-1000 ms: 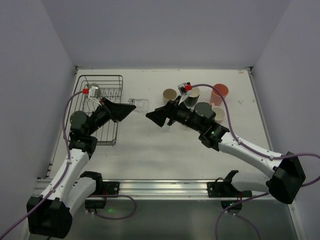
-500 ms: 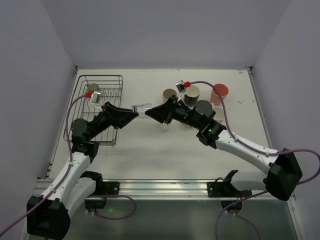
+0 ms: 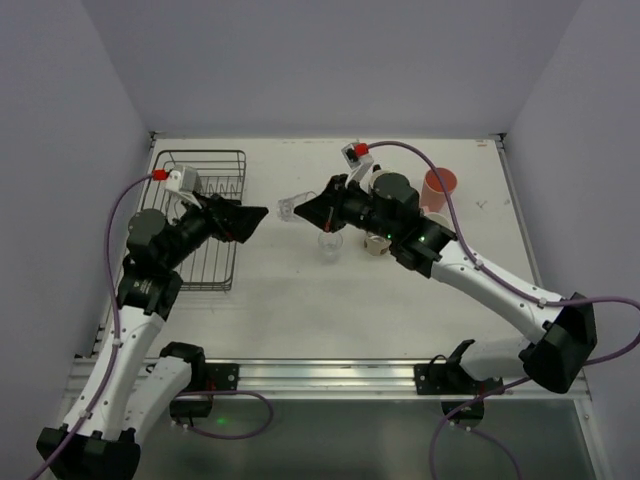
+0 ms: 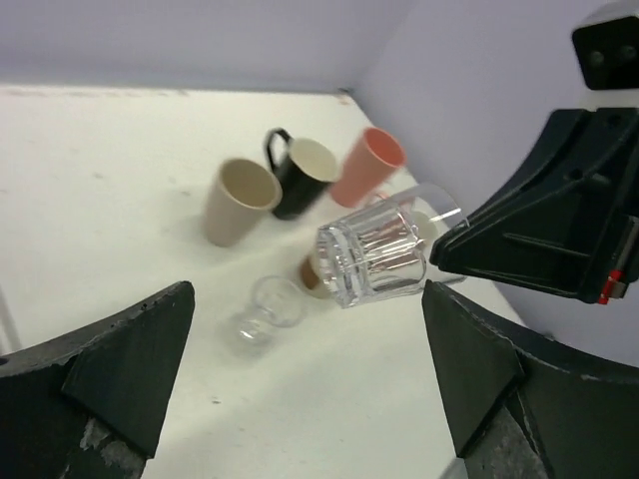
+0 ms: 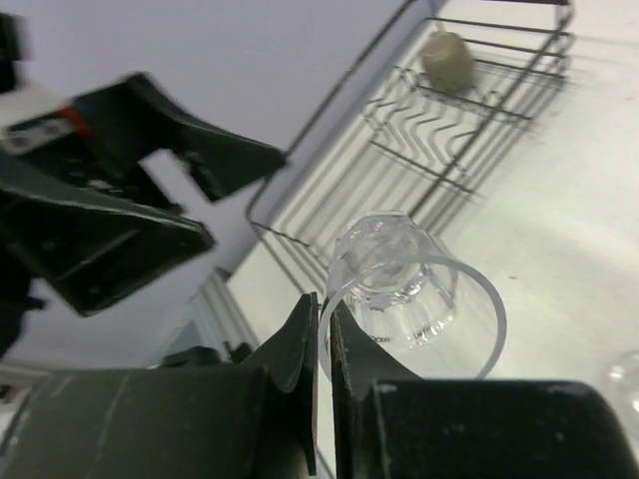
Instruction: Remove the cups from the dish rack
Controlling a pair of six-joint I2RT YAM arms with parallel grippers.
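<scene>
The right gripper turns fingers-down next, lowers the tilted clear glass into the opening of the small clear glass (image 3: 331, 241) (image 5: 627, 378) and releases it, since that one stands open below.
My right gripper (image 5: 321, 311) is shut on the rim of a clear glass (image 5: 409, 284), which hangs tilted in the air above the table's middle (image 3: 291, 208). Just left of it, my left gripper (image 3: 252, 220) is open, with nothing between its fingers (image 4: 130, 364). The dish rack (image 3: 205, 158) stands at the far left, and a grey cup (image 5: 446, 60) rests in its far end. On the table are a beige tumbler (image 4: 240, 200), a black handled mug (image 4: 300, 178), a salmon-pink tumbler (image 4: 367, 167) and a small clear glass (image 4: 268, 307).
The standing cups cluster at the back right around my right arm (image 3: 400, 215), which hides some of them from above. The small clear glass (image 3: 330, 243) stands just below the held one. Walls close in the table on three sides.
My left gripper has opened, let go of the clear glass and drawn back toward the rack. My right gripper has come in and shut on the glass's rim.
</scene>
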